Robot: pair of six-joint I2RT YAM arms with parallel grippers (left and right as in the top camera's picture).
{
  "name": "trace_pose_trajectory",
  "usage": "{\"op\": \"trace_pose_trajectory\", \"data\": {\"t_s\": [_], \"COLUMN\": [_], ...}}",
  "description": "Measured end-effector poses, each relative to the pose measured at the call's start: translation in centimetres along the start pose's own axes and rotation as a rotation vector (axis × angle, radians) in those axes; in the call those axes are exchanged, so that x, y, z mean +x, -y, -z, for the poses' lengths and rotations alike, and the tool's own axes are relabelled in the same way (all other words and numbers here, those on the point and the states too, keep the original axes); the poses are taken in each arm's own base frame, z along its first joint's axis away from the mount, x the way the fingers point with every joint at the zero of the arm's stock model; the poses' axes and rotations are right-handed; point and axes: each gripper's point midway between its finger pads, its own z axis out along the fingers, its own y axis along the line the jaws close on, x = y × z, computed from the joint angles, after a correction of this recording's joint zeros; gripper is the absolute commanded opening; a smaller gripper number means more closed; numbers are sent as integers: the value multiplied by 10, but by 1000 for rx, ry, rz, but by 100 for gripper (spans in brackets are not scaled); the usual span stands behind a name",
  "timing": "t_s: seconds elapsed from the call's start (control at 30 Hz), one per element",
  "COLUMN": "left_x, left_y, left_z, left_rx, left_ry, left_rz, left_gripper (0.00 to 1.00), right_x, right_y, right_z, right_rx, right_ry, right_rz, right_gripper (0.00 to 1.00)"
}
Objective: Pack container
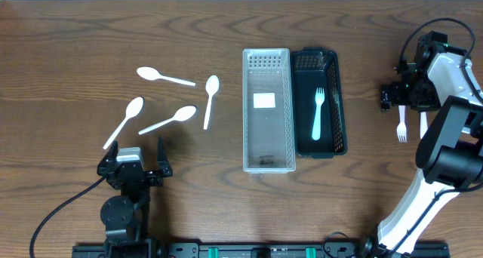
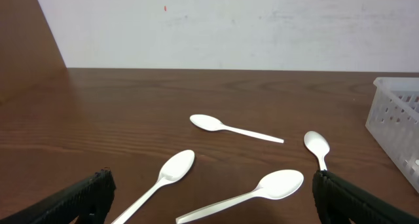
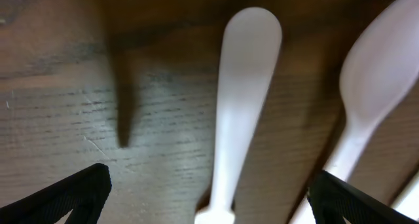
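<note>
The fork's handle needs to be between the fingers of my right gripper, so I need to move that gripper down around it, slightly toward the black basket (image 1: pixel 332 77), and close there.
Several white plastic spoons (image 1: pixel 170 120) lie on the wooden table at the left; they also show in the left wrist view (image 2: pixel 278 185). A clear basket (image 1: pixel 266 164) stands in the middle, next to a black basket (image 1: pixel 332 77) that holds one white fork (image 1: pixel 318 113). My left gripper (image 1: pixel 136 158) is open and empty, just in front of the spoons (image 2: pixel 213 198). My right gripper (image 1: pixel 407 98) is open at the far right, low over a white fork (image 1: pixel 402 124). That fork's handle (image 3: pixel 245 86) lies between the jaws (image 3: pixel 209 198), not gripped.
A second white utensil (image 3: pixel 373 80) lies right beside the fork at the right, close to the right jaw; it also shows in the overhead view (image 1: pixel 423 119). A white label lies inside the clear basket (image 1: pixel 265 100). A wall stands behind the table.
</note>
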Motion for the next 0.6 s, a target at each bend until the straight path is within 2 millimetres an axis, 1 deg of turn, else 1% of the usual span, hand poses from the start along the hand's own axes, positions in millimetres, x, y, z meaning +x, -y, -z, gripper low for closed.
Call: {"op": "trace_pose_trajectory", "data": {"t_s": [0.2,0.37,0.57,0.6], "left_x": [0,0,0,0], "left_y": [0,0,0,0], "left_z": [0,0,0,0], "left_rx": [0,0,0,0], "left_ry": [0,0,0,0], "left_rz": [0,0,0,0], "left_gripper": [98,98,98,98], "right_x": [-1,6,6,6], "right_y": [-8,-13,-9,-8], "right_z": [-8,-17,-17,-18], "right_rx": [-40,-61,-62,-62], "right_ry": [17,3,17,17], "right_rz": [-2,-3,-15,-18], "right_gripper": [99,99,99,96]}}
